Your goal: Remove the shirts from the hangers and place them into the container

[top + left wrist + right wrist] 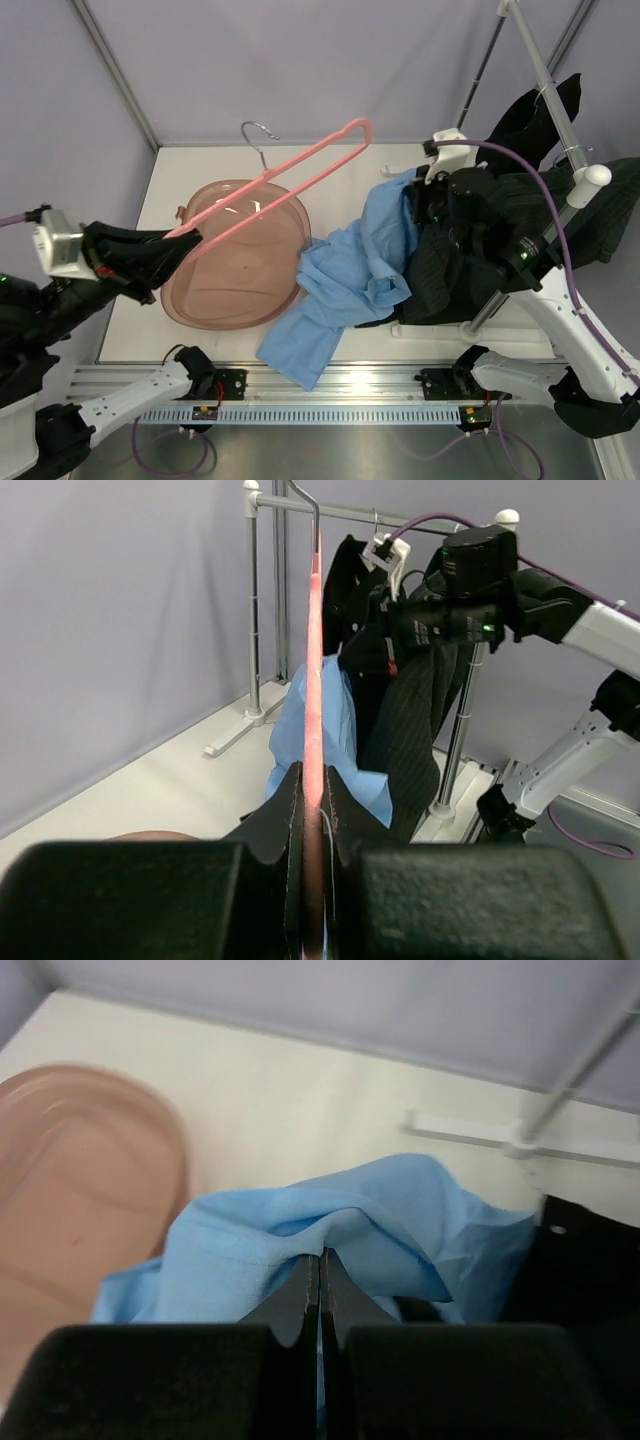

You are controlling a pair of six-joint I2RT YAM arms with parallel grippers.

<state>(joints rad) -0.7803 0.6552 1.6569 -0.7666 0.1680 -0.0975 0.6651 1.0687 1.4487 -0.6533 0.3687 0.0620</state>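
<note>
I will carry the shirtless hanger to the pole's bare part (531, 48) (347, 513), which is outward of my left gripper, to its right in the top view. I will hook it there and let go.
My left gripper (188, 241) (314, 780) is shut on one end of the bare pink hanger (300, 170) (314, 670). It holds the hanger slanting above the pinkish container (235, 290) (80, 1180). The light blue shirt (350, 270) (340, 720) (250, 1250) is off the hanger. It drapes from my right gripper (414, 194) (320, 1253), which is shut on a fold of it, down to the table and over the container's right rim. Behind it the pinstriped charcoal shirt (450, 275) (405, 730) and the black shirt (535, 115) (350, 600) hang on the rack.
The grey rack pole (545, 75) runs diagonally at the right, and its upright and foot (250, 680) stand at the back of the table. The enclosure's walls close off the left and the back. Both arm bases sit at the near edge.
</note>
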